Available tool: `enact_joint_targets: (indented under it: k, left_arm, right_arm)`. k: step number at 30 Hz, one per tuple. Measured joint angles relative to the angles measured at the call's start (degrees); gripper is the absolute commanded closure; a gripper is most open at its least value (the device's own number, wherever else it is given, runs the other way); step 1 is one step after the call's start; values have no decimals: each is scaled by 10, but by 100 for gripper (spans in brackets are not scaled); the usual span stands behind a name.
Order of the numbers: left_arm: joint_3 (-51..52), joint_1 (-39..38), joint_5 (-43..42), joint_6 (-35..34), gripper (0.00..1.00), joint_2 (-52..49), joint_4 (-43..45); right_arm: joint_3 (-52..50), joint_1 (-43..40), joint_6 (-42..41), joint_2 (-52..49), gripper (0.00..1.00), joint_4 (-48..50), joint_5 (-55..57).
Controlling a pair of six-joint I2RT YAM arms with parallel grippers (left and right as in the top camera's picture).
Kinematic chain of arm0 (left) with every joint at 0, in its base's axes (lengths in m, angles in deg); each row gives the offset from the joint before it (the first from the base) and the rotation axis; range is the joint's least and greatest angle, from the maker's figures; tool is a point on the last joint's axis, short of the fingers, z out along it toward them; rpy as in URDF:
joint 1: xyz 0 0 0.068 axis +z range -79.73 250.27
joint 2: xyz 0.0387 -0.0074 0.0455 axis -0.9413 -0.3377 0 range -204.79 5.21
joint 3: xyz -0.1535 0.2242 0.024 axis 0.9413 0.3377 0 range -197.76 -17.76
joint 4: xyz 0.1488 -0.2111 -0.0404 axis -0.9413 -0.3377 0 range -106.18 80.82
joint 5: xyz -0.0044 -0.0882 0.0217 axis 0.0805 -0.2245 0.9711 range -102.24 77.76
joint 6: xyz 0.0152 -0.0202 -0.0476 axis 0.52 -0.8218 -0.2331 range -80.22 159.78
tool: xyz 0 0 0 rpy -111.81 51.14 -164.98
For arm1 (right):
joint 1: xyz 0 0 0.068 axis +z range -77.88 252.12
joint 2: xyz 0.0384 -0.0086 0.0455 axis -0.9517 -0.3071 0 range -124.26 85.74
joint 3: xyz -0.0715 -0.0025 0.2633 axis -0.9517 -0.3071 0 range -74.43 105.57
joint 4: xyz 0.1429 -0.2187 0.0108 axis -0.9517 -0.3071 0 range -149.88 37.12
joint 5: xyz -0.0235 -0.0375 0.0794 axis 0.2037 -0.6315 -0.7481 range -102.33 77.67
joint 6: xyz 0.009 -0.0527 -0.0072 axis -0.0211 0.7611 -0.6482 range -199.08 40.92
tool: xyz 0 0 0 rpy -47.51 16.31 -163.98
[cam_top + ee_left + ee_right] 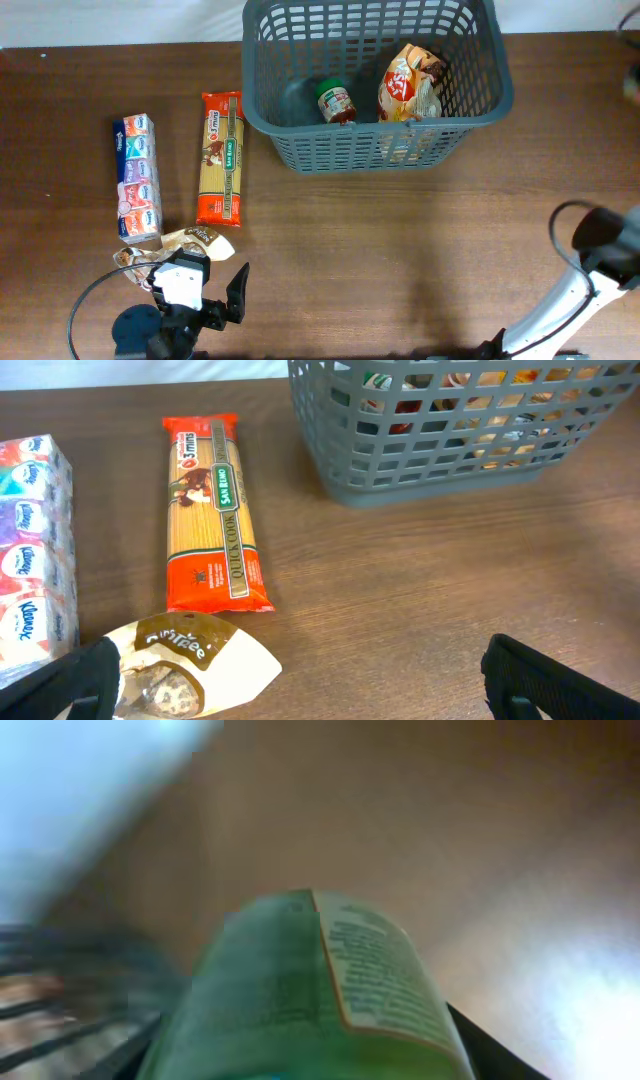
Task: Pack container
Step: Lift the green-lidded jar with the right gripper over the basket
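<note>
A gap shows between the jar [336, 100] and the orange snack bag. I should move the green-labelled can in my right gripper over the basket next, then down into that gap, and let go of it.
The dark grey basket [500, 70] stands at the back of the table and holds a small jar [336, 100] and an orange snack bag [408, 85]. It also shows in the left wrist view [430, 460]. My left gripper [200, 270] is open and empty at the front left [310, 690]. A white and brown cookie bag [190, 665] lies just ahead of its left finger. My right gripper [310, 1060] is shut on a green package [300, 990], shown blurred. The right arm [600, 250] is at the far right; its gripper is at the right edge of the overhead view.
A red and yellow pasta pack [220, 160] lies left of the basket, also in the left wrist view [210, 510]. A tissue pack [138, 178] lies further left [30, 550]. The cookie bag [190, 240] lies below both. A cable loops near the right arm.
</note>
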Motion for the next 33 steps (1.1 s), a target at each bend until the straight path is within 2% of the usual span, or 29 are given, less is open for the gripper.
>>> enact_joint_targets:
  k: [3, 5, 11, 16, 23, 33]
  left_arm:
    - [0, 0, 0, 0, 1, 0, 0]
    - [0, 0, 0, 0, 1, 0, 0]
    - [0, 0, 0, 0, 1, 0, 0]
    - [0, 0, 0, 0, 1, 0, 0]
    - [0, 0, 0, 0, 1, 0, 0]
    - [0, 0, 0, 0, 1, 0, 0]
  right_arm:
    - [89, 51, -4, 37, 96, 1, -31]
    - [111, 103, -6, 68, 96, 9, -47]
    - [125, 265, -9, 107, 96, 33, -67]
    - [110, 385, -9, 79, 96, 59, -10]
    - [31, 490, -6, 19, 96, 109, 89]
    - [-175, 502, -6, -14, 96, 182, 112]
